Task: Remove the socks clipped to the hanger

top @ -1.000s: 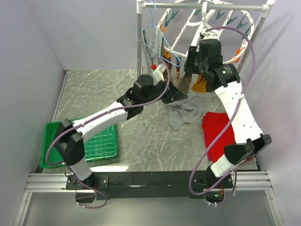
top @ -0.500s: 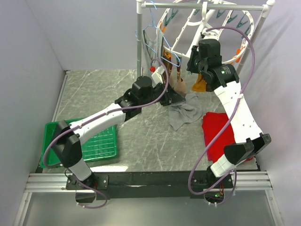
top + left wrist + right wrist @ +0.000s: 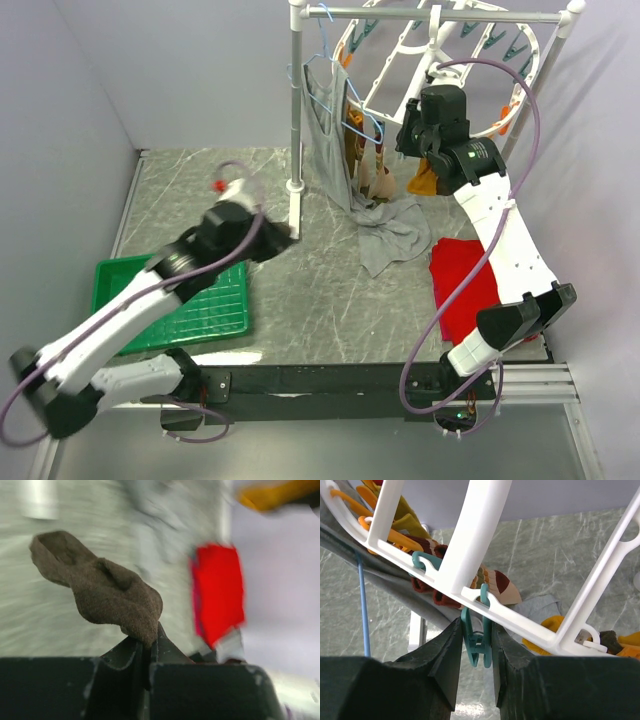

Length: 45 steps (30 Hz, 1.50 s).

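The brown sock is off the hanger [image 3: 395,65], so the robot's left gripper should move back from the bar's post and over the green tray before it opens.
The white round peg hanger [image 3: 395,65] hangs from the back rail with teal and orange clips. Several socks [image 3: 372,175] still hang from it, with a mustard one [image 3: 424,182] below my right wrist. My left gripper [image 3: 282,238] is left of the rail post, above the table; in its wrist view it [image 3: 150,641] is shut on a brown sock [image 3: 102,592]. My right gripper [image 3: 412,140] is up at the hanger; its wrist view shows it [image 3: 476,642] shut on a teal clip [image 3: 477,641] under a white spoke [image 3: 470,545]. Tan and brown socks [image 3: 497,584] hang behind.
A grey tank top [image 3: 328,115] hangs on a thin blue wire hanger [image 3: 363,605], and grey fabric [image 3: 395,238] lies on the table below it. A red cloth [image 3: 462,282] lies at the right. A green tray [image 3: 205,310] sits front left. The rail post [image 3: 295,110] stands mid-back.
My left arm has swung away from the hanger, leftward and toward the near side, carrying the brown sock. My right gripper has stayed at the hanger's clip.
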Tool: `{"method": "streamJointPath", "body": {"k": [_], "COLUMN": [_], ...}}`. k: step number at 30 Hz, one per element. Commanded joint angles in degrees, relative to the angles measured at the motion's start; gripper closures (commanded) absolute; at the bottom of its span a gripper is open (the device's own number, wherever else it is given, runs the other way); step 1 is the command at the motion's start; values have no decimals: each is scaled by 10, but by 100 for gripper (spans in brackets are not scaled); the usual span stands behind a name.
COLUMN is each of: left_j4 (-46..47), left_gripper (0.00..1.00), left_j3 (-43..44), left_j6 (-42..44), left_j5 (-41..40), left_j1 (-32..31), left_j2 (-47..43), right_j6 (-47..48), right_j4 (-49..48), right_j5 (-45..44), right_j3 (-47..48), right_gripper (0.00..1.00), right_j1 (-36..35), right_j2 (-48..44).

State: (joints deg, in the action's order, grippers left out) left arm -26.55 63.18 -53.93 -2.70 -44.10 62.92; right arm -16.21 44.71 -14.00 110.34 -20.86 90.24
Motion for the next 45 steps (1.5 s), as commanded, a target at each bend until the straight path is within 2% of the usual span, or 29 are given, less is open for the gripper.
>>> {"method": "streamJointPath", "body": {"k": [1,5,6,11,12,14,15,17,18,21,23,24,26,27,28,29,30,32,34,35,37,38,45], "left_j4": [-186,-214,-217,-260,-264,-265,-268,-264,-252,-210,-146,-124,-57,-28,-5,37,56,96,107,108,100,98,140], "left_gripper": [97,95,91,84,70,51,27,6,4,4,4,4,4,2,2,2,1,3,5,6,6,6,10], "left_j3": [-46,-96,-111,-121,-123,-126,-125,-122,-118,-108,-106,-106,-113,-118,-122,-133,-138,-147,-149,-148,-143,-139,-149], "left_j6": [-74,-122,-126,-169,-175,-182,-187,-185,-174,-111,-74,-48,-32,-19,-18,-21,-24,-27,-23,-21,-8,-4,-4], "left_j5": [-152,-199,-204,-219,-224,-237,-240,-238,-234,-189,-153,-106,-57,-8,21,40,61,125,163,170,175,176,221], "left_j1": [33,45,58,95,96,96,97,97,97,97,97,97,96,97,97,96,96,97,96,96,96,96,95], "left_j2": [-100,-190,-202,-220,-222,-233,-235,-237,-237,-235,-238,-239,-236,-235,-233,-226,-221,-201,-189,-181,-177,-179,-182], "right_j6": [-8,-12,-12,-11,-12,-9,-9,-7,-7,-6,-6,-6,-7,-8,-8,-8,-8,-6,-5,-3,3,5,17], "right_j4": [-3,-7,-11,-14,-12,-11,-11,-11,-9,-7,-4,2,12,21,26,30,38,43,51,54,52,52,45], "right_j5": [8,18,20,21,20,20,20,21,21,21,24,27,29,29,29,30,30,30,30,28,24,18,-17], "right_j3": [-1,-12,-16,-26,-27,-28,-29,-30,-30,-29,-28,-24,-19,-14,-13,-12,-14,-17,-28,-33,-56,-63,-130], "right_gripper": [100,100,100,100,100,100,100,100,100,99,98,97,87,80,66,59,56,42,39,33,31,26,25], "right_j1": [-4,-6,-6,-7,-8,-8,-8,-8,-8,-8,-8,-8,-8,-8,-8,-8,-8,-8,-8,-8,-7,-7,-1], "right_j2": [-23,-29,-32,-38,-38,-38,-38,-38,-38,-38,-38,-37,-35,-34,-35,-37,-38,-43,-53,-66,-81,-95,-163]}}
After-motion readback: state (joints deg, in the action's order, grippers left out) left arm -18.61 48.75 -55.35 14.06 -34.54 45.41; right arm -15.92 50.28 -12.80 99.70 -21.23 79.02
